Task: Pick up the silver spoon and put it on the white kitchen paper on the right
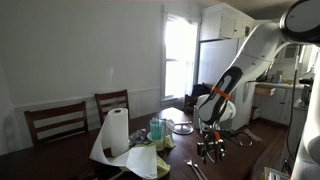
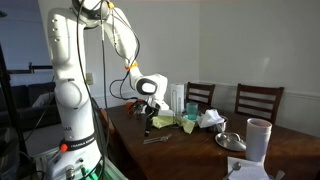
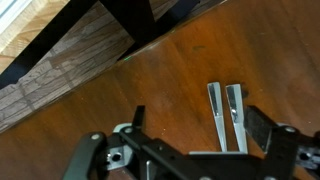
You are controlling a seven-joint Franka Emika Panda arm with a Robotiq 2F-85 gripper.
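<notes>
My gripper next moves down and outward to center its open fingers around the spoon's narrow handle (image 1: pixel 196 170) (image 3: pixel 218 112). This is because both handles lie off-center toward the right in the wrist view.
Two silver utensil handles (image 3: pixel 225 115) lie side by side on the dark wooden table (image 3: pixel 170 70). Their heads are hidden under my gripper in the wrist view, but both exterior views show them. My gripper (image 3: pixel 200 122) is open, just above the table, with one finger on each side of the handles. In both exterior views the gripper (image 1: pixel 208 146) (image 2: pixel 148 123) points down near the table's edge, with the utensils (image 2: pixel 155 141) beside it. A white kitchen paper roll (image 1: pixel 117 130) (image 2: pixel 259 138) stands upright with a loose sheet (image 1: pixel 104 152) at its foot.
A yellow-green cloth (image 1: pixel 146 160) (image 2: pixel 166 122), bluish glasses (image 1: pixel 157 130) (image 2: pixel 190 108) and a metal bowl (image 2: pixel 230 140) crowd the middle of the table. Two wooden chairs (image 1: pixel 58 120) (image 2: pixel 258 100) stand behind it. The table edge is close to the gripper.
</notes>
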